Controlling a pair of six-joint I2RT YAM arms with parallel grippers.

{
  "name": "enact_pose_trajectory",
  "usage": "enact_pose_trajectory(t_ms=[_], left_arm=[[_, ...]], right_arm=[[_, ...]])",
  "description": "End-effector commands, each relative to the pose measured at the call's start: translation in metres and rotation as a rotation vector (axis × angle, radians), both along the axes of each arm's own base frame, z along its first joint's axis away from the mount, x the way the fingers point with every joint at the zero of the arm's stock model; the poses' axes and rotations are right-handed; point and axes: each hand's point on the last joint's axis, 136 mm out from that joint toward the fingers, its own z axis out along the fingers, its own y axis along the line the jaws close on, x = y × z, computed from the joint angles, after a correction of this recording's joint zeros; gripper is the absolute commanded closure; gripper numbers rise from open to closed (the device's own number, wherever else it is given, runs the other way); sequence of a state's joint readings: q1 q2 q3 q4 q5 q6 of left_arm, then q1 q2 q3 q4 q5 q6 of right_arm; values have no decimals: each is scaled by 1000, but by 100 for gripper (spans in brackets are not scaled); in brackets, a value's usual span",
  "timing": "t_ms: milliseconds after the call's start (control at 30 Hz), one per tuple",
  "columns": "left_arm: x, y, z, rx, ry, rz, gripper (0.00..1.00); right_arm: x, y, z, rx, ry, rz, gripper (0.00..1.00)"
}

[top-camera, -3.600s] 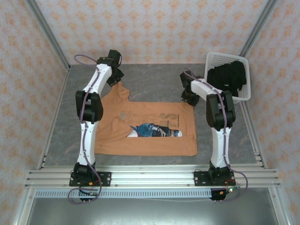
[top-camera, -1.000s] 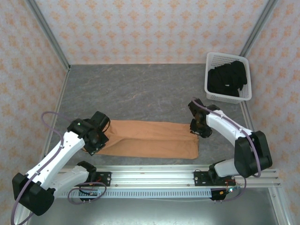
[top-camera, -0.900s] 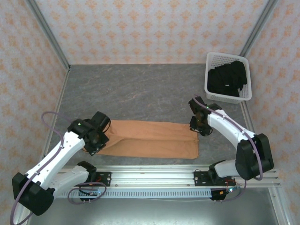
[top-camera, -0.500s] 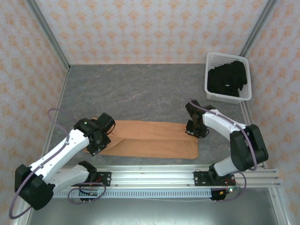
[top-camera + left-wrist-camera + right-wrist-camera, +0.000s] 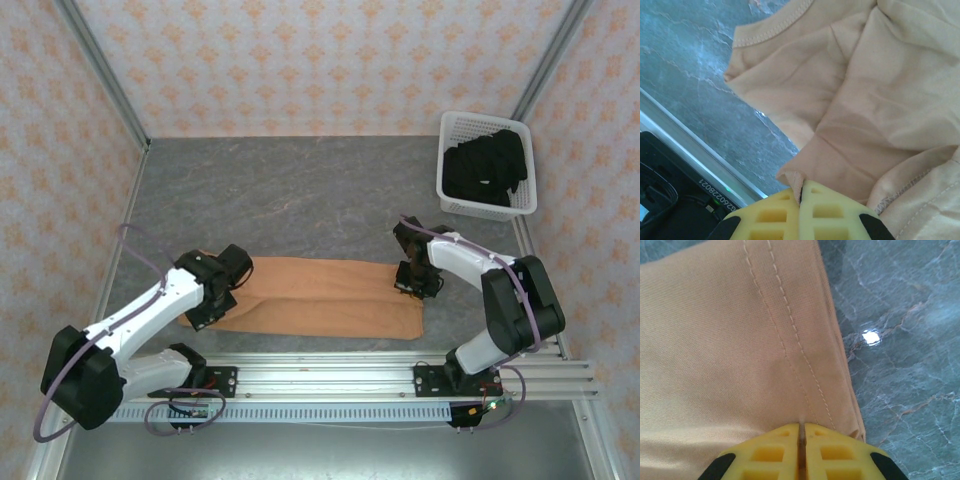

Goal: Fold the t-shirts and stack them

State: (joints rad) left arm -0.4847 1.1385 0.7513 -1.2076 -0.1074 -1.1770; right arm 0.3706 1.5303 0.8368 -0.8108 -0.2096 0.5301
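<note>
The t-shirt's bunched edge in the robot's left gripper juts toward the bar, so next the gripper should shift it outward and release it over the t-shirt's flat cloth by the stitched hem (image 5: 792,80).
The orange-tan t-shirt (image 5: 320,296) lies folded into a long flat strip across the near part of the table, print hidden inside. My left gripper (image 5: 206,308) is at its left end, shut on a bunched edge of the cloth (image 5: 865,100), which is pinched between the yellow pads of that gripper (image 5: 801,191). My right gripper (image 5: 411,284) is at the strip's right end. Its pads are closed on a thin fold of the stitched hem (image 5: 790,340), seen at the gripper (image 5: 800,428). Black t-shirts (image 5: 487,165) are piled in the basket.
The white lattice basket (image 5: 447,195) stands at the back right, by the side frame. The grey marbled table (image 5: 300,190) stretches behind the shirt. An aluminium rail (image 5: 320,375) runs along the near edge, close to the left gripper (image 5: 685,145).
My right gripper has closed on the shirt's right hem and moved toward the near edge. My left gripper has moved toward the near edge, still holding the left end.
</note>
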Motion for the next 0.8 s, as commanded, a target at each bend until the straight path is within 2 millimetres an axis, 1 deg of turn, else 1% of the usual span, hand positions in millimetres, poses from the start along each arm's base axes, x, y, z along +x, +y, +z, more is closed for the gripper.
enact_pose_trajectory(t_ms=[0,133,267,367,467,600,667,700,733,767], left_arm=[[15,13,16,105,-54,-28,100],[28,17,25,153,-77,-38,100],[37,23,25,186,-55,-30,100],[42,33,17,210,-25,-8,100],[49,44,5,223,-1,28,100],[62,54,-10,250,46,51,99],[70,57,-18,269,75,47,83],[73,58,-23,274,94,44,67],[75,59,-27,280,117,47,57],[76,60,-28,285,133,47,55]], right_arm=[[-3,-6,2,-35,13,18,90],[-5,-7,-2,-41,24,20,90],[-7,-8,-4,-47,33,23,90],[-6,-8,-4,-49,33,25,90],[-6,-7,-4,-45,32,25,90],[-7,-6,-4,-34,31,27,90],[-6,-4,-2,-24,21,33,89],[-5,-3,0,-18,11,36,88],[-4,-3,3,-15,2,40,87],[-2,-3,7,-13,-9,43,86]])
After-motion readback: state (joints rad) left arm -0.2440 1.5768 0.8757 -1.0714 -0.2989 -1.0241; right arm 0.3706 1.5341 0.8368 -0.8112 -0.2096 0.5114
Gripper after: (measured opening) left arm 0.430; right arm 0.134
